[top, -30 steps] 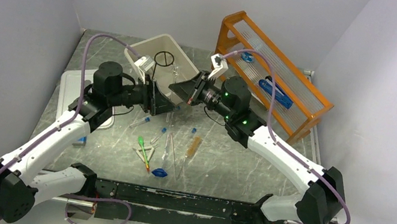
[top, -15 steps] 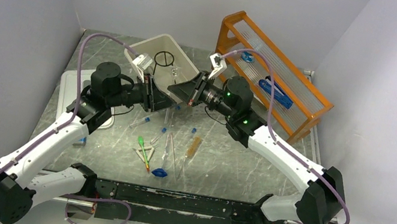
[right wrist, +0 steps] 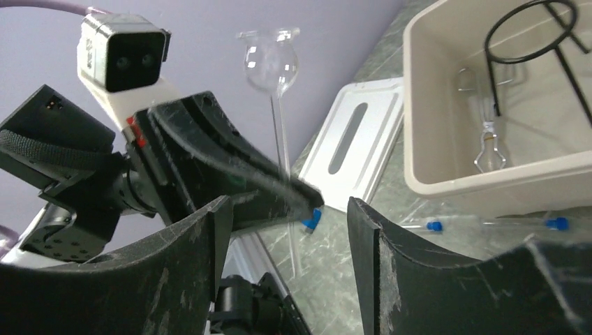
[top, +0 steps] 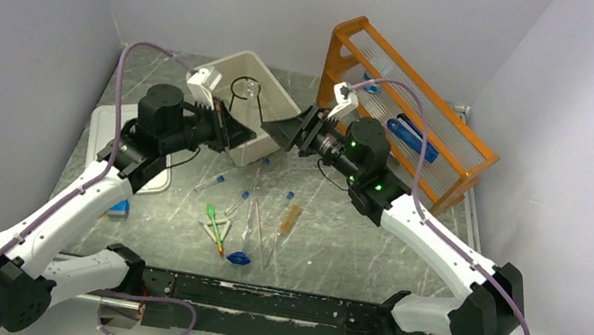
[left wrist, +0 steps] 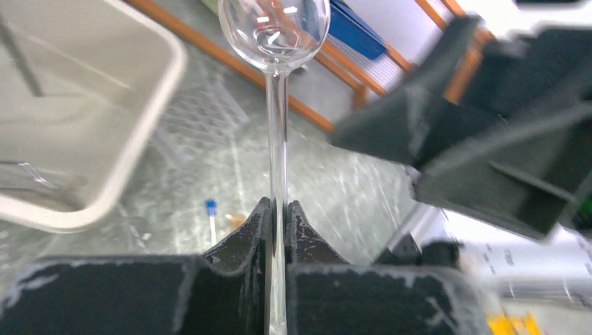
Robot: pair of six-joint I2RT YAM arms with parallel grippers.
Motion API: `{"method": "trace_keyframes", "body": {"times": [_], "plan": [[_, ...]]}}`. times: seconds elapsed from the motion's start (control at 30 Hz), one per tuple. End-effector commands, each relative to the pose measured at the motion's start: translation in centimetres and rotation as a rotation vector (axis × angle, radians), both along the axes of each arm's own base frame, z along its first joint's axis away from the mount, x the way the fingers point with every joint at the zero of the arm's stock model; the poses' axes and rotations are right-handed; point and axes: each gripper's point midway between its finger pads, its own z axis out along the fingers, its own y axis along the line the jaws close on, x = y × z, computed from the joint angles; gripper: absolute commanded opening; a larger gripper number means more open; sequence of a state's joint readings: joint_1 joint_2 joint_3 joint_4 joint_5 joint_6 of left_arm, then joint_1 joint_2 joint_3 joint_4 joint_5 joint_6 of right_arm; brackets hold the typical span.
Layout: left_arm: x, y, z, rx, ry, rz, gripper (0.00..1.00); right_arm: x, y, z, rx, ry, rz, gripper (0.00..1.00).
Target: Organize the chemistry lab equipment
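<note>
Next, my left gripper moves outward and down, turning to release the long-stemmed glass funnel on the bin's bottom [top: 240, 111] [left wrist: 31, 132] beside the metal tongs, as equipment already lies there.
A clear glass rod with a round bulb [left wrist: 278, 132] stands up from my left gripper [left wrist: 278, 206], whose jaws are shut on its thin stem. The same bulb [right wrist: 271, 64] shows in the right wrist view, above the left gripper's fingers [right wrist: 230, 160]. My right gripper [right wrist: 287, 209] is open, holds nothing, and faces the left gripper [top: 246, 134] beside the beige bin [top: 220, 71]. The black wire ring stand [right wrist: 530, 28] and metal tweezers [right wrist: 489, 136] lie inside that bin. Blue-capped test tubes [top: 214, 181], green droppers [top: 214, 219] and a brush [top: 290, 218] lie loose on the table.
The orange shelf rack [top: 448, 170] stands at the back right, behind my right arm. A white flat lid [top: 105, 122] lies at the left under my left arm. A small blue piece [top: 239, 257] sits near the front rail.
My left gripper has shut on the glass stem and shifted left toward the bin. My right gripper has opened, let go of the glass and drawn back to the right.
</note>
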State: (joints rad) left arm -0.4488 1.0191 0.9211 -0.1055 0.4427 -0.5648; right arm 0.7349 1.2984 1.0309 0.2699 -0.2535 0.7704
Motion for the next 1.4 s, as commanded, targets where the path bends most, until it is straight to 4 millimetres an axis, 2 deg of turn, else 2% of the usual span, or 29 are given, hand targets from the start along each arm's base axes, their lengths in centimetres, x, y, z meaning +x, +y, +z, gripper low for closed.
{"method": "trace_keyframes", "body": {"times": [0.0,0.13,0.27,0.43,0.67,1.0,1.37], "plan": [[4.9,4.3,-0.6,0.093,0.069,0.376,0.05,0.9,-2.3,-0.1,-0.036,0.005,-0.118,0.64],[8.0,7.4,-1.8,0.136,0.181,0.648,0.05,0.9,-3.6,-1.7,-0.09,0.031,-0.174,0.64],[10.6,8.1,-3.3,0.186,0.307,0.79,0.05,0.8,-5.3,-3.1,-0.141,0.053,-0.235,0.64],[13.6,8.8,-6.0,0.256,0.405,0.94,0.05,0.2,-6.3,-3.4,-0.171,0.053,-0.255,0.64],[15.7,8.7,-9.8,0.324,0.507,1.03,0.05,0.3,-8.0,-4.0,-0.226,0.045,-0.314,0.64],[17.8,8.7,-16.8,0.415,0.613,1.086,0.05,0.1,-8.1,-4.5,-0.239,0.047,-0.31,0.63],[19.7,9.2,-21.3,0.437,0.72,1.19,0.05,0.3,-8.1,-5.1,-0.265,0.048,-0.308,0.63]]}}
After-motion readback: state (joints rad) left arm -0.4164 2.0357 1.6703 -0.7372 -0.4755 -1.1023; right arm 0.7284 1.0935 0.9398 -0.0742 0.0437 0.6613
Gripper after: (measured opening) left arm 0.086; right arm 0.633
